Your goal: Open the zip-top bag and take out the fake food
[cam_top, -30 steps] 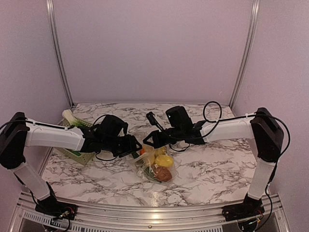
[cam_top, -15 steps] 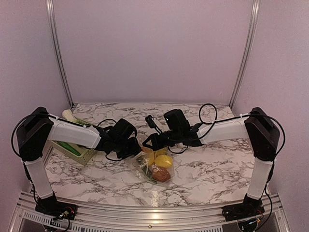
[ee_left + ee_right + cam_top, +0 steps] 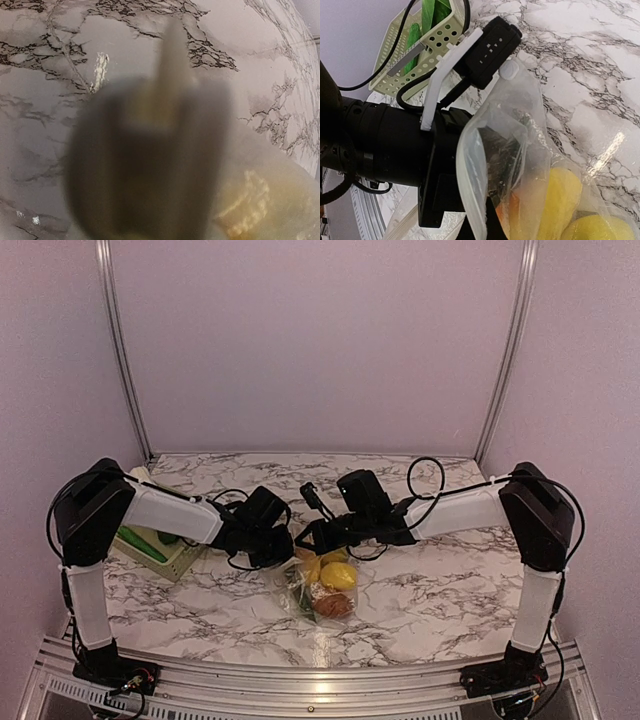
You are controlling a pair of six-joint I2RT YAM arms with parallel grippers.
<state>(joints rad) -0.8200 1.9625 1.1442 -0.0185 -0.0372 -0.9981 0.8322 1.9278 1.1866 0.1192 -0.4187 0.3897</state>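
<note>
The left gripper lifts, swings across and lowers next. It releases in the slatted basket (image 3: 162,544), to its left in the top view, already holding vegetables.
The zip-top bag (image 3: 318,585) lies mid-table, its mouth lifted between my two grippers. Inside it show yellow lemons (image 3: 338,575), a brown lump (image 3: 331,604) and an orange piece (image 3: 300,556). My left gripper (image 3: 284,546) is at the bag's left upper edge; in the left wrist view it is one dark blur (image 3: 150,165) with a pale strip of plastic sticking out of it. My right gripper (image 3: 308,536) is shut on the bag's rim, which runs down between its fingers (image 3: 477,232). The bag's mouth (image 3: 490,145) gapes open, with the lemons (image 3: 560,200) below it.
The pale green slatted basket (image 3: 172,558) stands at the left behind my left arm, holding green vegetables (image 3: 140,545); it also shows in the right wrist view (image 3: 437,42). A pale leek-like piece (image 3: 140,478) lies at its far end. Cables hang off both wrists.
My left arm has swung in, and its gripper has moved right up to the bag's mouth. The right gripper shifted slightly left. The bag's top has been lowered between them.
</note>
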